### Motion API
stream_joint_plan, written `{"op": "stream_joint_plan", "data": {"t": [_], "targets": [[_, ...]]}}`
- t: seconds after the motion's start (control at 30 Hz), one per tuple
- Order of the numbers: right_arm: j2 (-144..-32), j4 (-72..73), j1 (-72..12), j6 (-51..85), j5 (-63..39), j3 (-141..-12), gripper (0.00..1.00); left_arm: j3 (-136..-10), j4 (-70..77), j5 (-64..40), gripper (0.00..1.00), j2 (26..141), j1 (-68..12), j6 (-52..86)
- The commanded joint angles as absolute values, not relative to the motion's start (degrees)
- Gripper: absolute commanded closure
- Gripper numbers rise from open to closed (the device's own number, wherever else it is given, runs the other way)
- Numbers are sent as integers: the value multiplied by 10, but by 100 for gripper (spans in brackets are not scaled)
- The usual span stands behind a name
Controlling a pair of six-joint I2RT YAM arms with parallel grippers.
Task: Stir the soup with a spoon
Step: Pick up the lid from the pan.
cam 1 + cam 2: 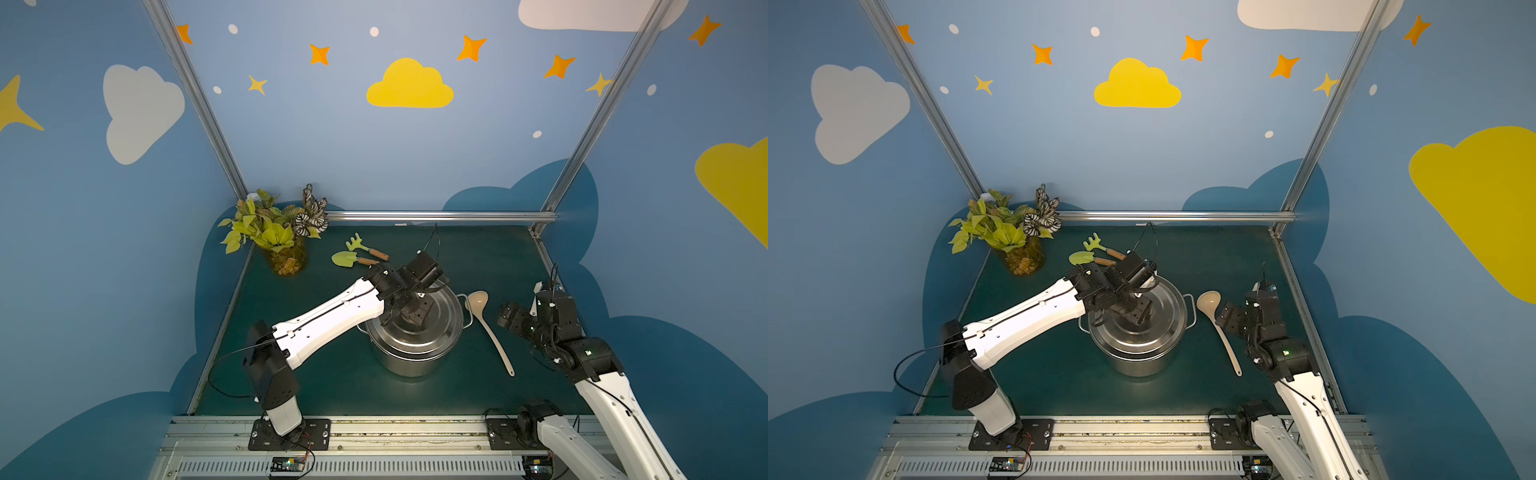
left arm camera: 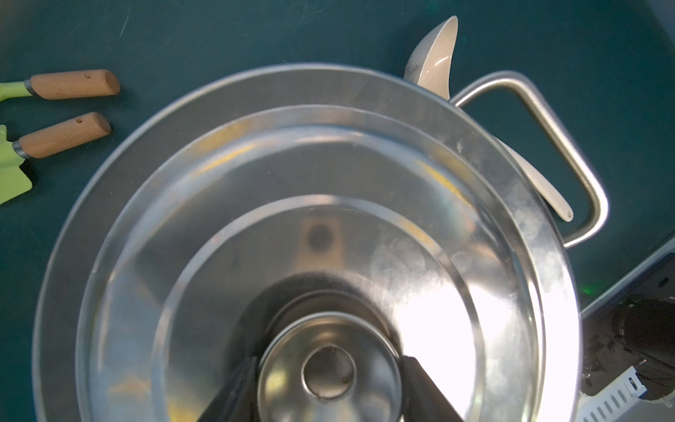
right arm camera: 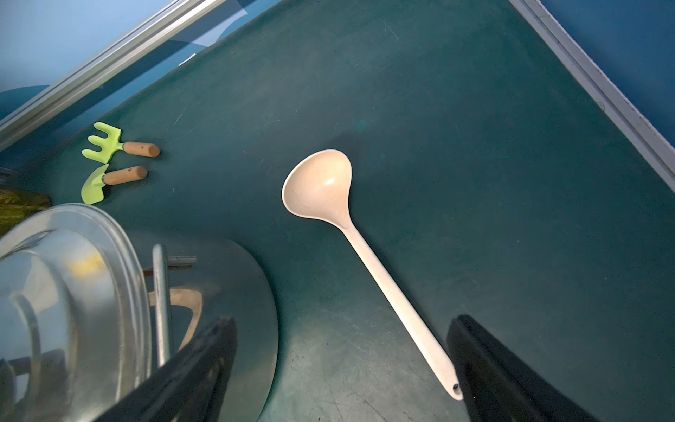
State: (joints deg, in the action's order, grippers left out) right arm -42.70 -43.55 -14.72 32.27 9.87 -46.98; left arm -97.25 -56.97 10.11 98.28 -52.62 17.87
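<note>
I should next lift my left gripper to uncover the pot [image 1: 409,359], cross the pot's rim and lower the lid. Then I should release the lid on the bare mat below the gripper, toward the plant.
A steel pot [image 1: 409,359] stands mid-table with its lid [image 1: 436,332] on, so the soup is hidden. My left gripper [image 1: 417,313] [image 2: 330,365] reaches down over the lid's centre. Its two black fingers [image 2: 237,387] press against both sides of the round steel knob [image 2: 328,369]. The spoon [image 1: 490,328] [image 3: 380,270], a cream ladle, lies flat on the mat just right of the pot with its bowl pointing away. My right gripper [image 1: 509,316] [image 3: 343,329] hovers open near the spoon's handle end, which lies beside one finger, apart from it.
A green toy trowel [image 1: 345,259] and green rake [image 1: 357,243] lie behind the pot on the left. A potted plant [image 1: 274,237] fills the back left corner. The pot's wire side handle [image 2: 569,160] juts toward the spoon. Aluminium rails edge the mat [image 1: 478,257].
</note>
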Motion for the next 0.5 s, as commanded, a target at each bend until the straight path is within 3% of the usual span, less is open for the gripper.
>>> {"op": "stream_joint_plan", "data": {"t": [0.0,0.27,0.47], "targets": [[-419,-436,-144,316,102,-466,3,-1007,-588,105,83,964,-525,166],[-418,-441,-136,312,106,-465,3,-1045,-599,121,85,913,-504,159],[-439,-447,-125,311,106,-466,3,-1018,-614,111,85,849,-391,154]]}}
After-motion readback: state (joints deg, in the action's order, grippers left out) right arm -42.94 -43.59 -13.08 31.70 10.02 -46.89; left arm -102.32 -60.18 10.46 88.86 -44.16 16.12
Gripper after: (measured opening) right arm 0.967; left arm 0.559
